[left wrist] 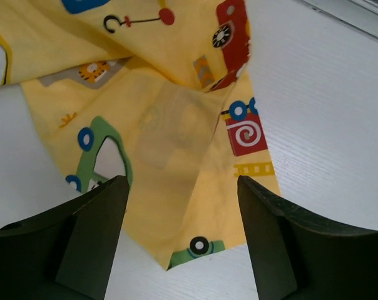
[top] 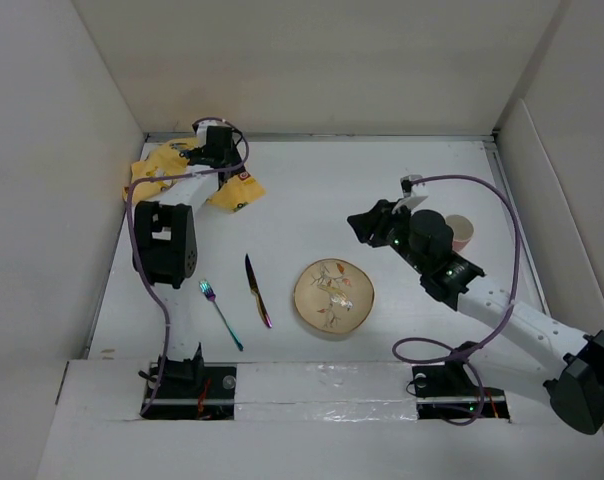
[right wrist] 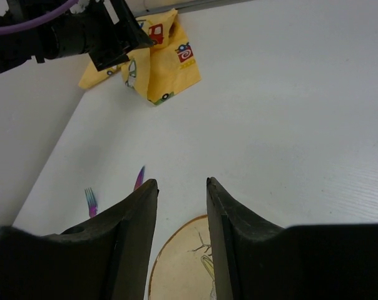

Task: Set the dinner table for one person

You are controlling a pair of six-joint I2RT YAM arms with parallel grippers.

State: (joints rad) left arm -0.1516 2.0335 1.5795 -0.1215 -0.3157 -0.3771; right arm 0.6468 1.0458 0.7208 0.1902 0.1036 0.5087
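Note:
The placemat's raised fold lies below and slightly outward of my left gripper. The open fingers move down and outward next onto this fold running between them.
The white dinner table holds a crumpled yellow placemat printed with cartoon cars at its far left. My left gripper is open right over it. In the left wrist view a folded corner of the placemat lies between the spread fingers of the left gripper. My right gripper is open and empty, above the table just beyond a beige flowered plate. The right wrist view shows the right gripper over the plate's far rim.
An iridescent fork and knife lie left of the plate; both show in the right wrist view, fork and knife. A pale cup stands behind the right arm. Off-white panels wall the table.

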